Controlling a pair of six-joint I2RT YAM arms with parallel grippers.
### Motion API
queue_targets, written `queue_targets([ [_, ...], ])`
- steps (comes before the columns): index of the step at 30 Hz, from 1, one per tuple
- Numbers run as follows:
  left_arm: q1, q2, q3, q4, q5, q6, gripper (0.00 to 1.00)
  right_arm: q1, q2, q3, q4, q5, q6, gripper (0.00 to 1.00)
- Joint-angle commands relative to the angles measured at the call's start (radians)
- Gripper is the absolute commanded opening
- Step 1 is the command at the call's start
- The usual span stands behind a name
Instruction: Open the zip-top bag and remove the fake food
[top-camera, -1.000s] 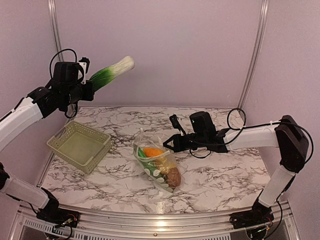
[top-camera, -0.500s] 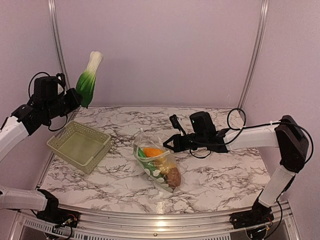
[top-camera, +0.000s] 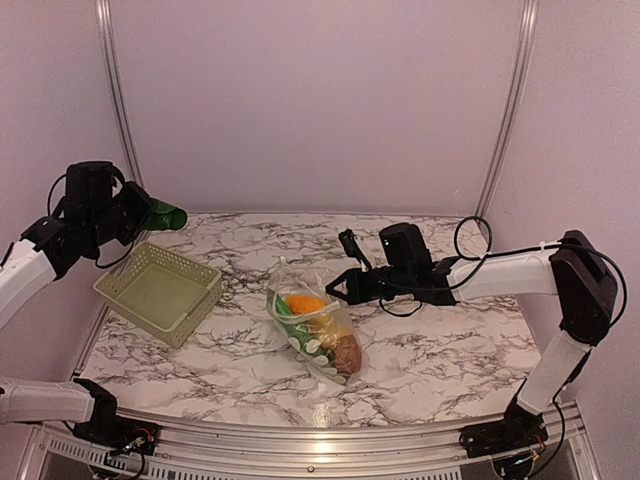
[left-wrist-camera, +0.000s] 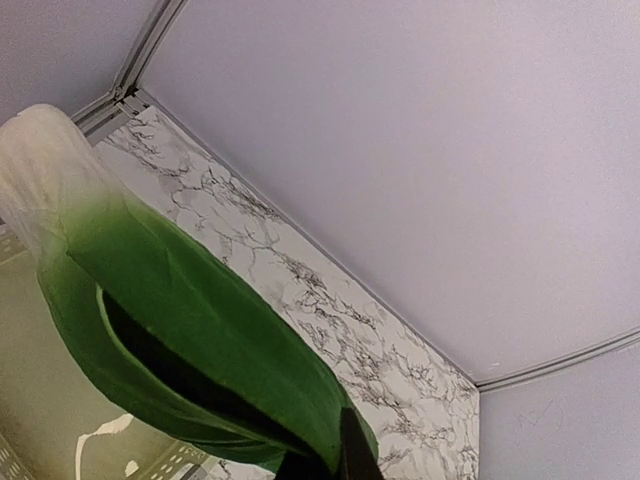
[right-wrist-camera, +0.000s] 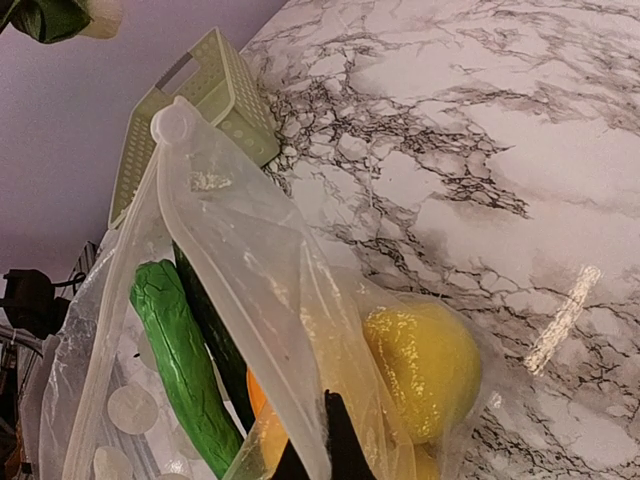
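Note:
My left gripper needs to lower the leafy vegetable (left-wrist-camera: 170, 310) into the far part of the pale green basket next and let it go. It still hangs above the basket's rim.
The clear dotted zip-top bag (top-camera: 312, 322) lies mid-table with its mouth open. Inside it I see an orange carrot (top-camera: 304, 302), a green vegetable (right-wrist-camera: 180, 372), a yellow lemon (right-wrist-camera: 425, 368) and a brown lump (top-camera: 345, 352). My right gripper (top-camera: 335, 287) is shut on the bag's upper edge (right-wrist-camera: 300, 400) and holds it up. My left gripper (top-camera: 140, 217) is shut on a green-and-white toy leafy vegetable (left-wrist-camera: 170, 310) and holds it above the far edge of the pale green basket (top-camera: 160, 292). Only its green end (top-camera: 165, 215) shows from above.
The basket stands at the left of the marble table, near the left wall rail (top-camera: 118, 100). The back wall is close behind the left gripper. Cables hang by the right wrist (top-camera: 470, 235).
My left arm has swung the leafy vegetable far round, so that its white end now points down instead of up, still high above the basket's far side. The right gripper and the bag have not moved.

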Motion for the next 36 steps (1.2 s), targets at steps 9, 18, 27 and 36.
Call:
queue_targets([
  [9,0.061,0.064,-0.108,0.025,0.038,-0.043,0.00,-0.009,0.000,-0.008,0.014,-0.009,-0.005,0.00],
  [18,0.091,0.135,-0.191,0.141,0.095,-0.043,0.00,-0.009,0.009,0.001,0.012,-0.010,-0.006,0.00],
  [27,0.106,0.304,-0.237,0.263,0.143,0.003,0.00,-0.009,0.007,0.026,-0.008,-0.013,-0.020,0.00],
  [36,0.112,0.399,-0.270,0.280,0.137,-0.005,0.05,-0.009,-0.018,0.037,-0.013,-0.026,-0.031,0.00],
])
